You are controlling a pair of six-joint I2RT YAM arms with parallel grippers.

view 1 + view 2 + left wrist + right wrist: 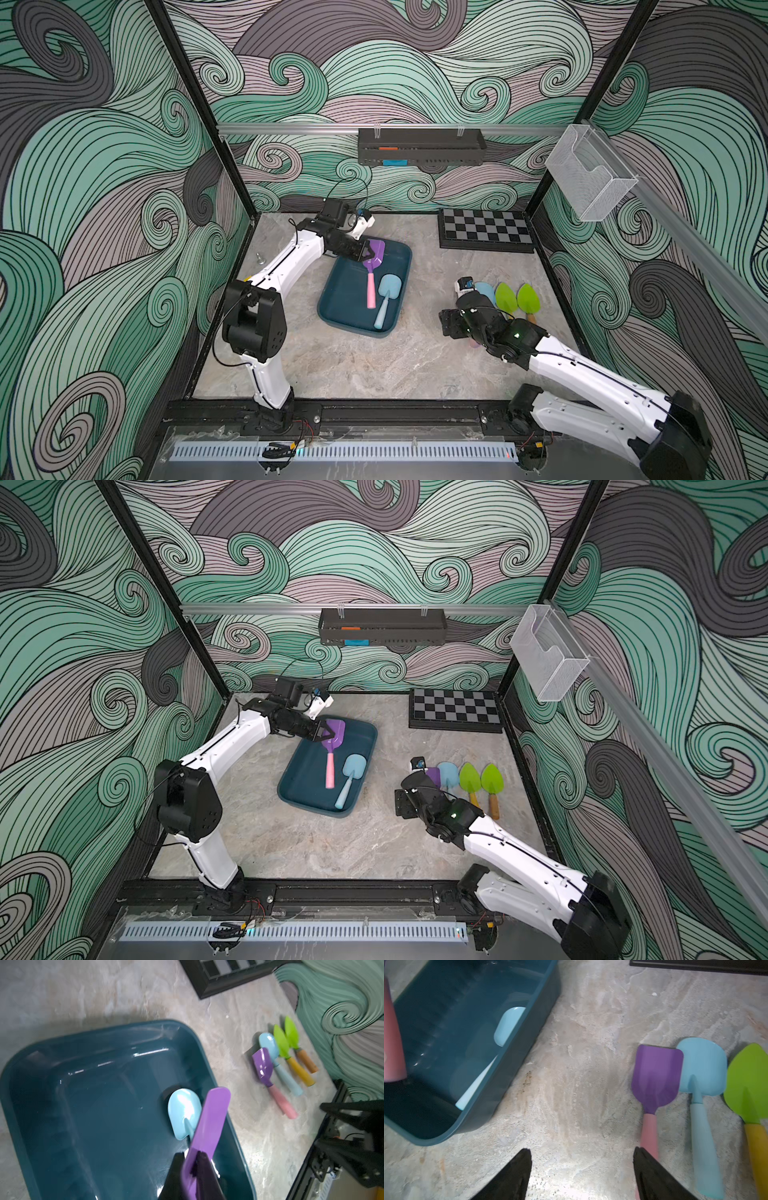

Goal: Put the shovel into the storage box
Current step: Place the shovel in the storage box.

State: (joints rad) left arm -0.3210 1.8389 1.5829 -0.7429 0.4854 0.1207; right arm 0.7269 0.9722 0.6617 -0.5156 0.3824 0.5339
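The bottom of the storage box is bare beside the light blue shovel (pixel 362 284), so I should lower my left gripper toward it and release the purple shovel's blade there.
My left gripper (pixel 366 254) (pixel 191 1157) is shut on the purple blade of a purple shovel with a pink handle (pixel 371 286) (pixel 209 1122). It holds the shovel over the far end of the dark teal storage box (pixel 347 291) (pixel 93 1095), handle hanging toward the box. A light blue shovel (pixel 388 297) (pixel 184 1111) lies inside the box. My right gripper (pixel 582 1167) is open above bare table, with one finger beside the pink handle of a second purple shovel (pixel 656 1076) (pixel 433 776).
On the table right of the box, beside the purple shovel, lie a light blue shovel (pixel 702 1068) and two green ones (pixel 505 296) (pixel 528 298). A checkerboard (pixel 486 230) sits at the back right. A black perforated tray (pixel 419 145) and a white mesh basket (pixel 586 178) hang on the rails.
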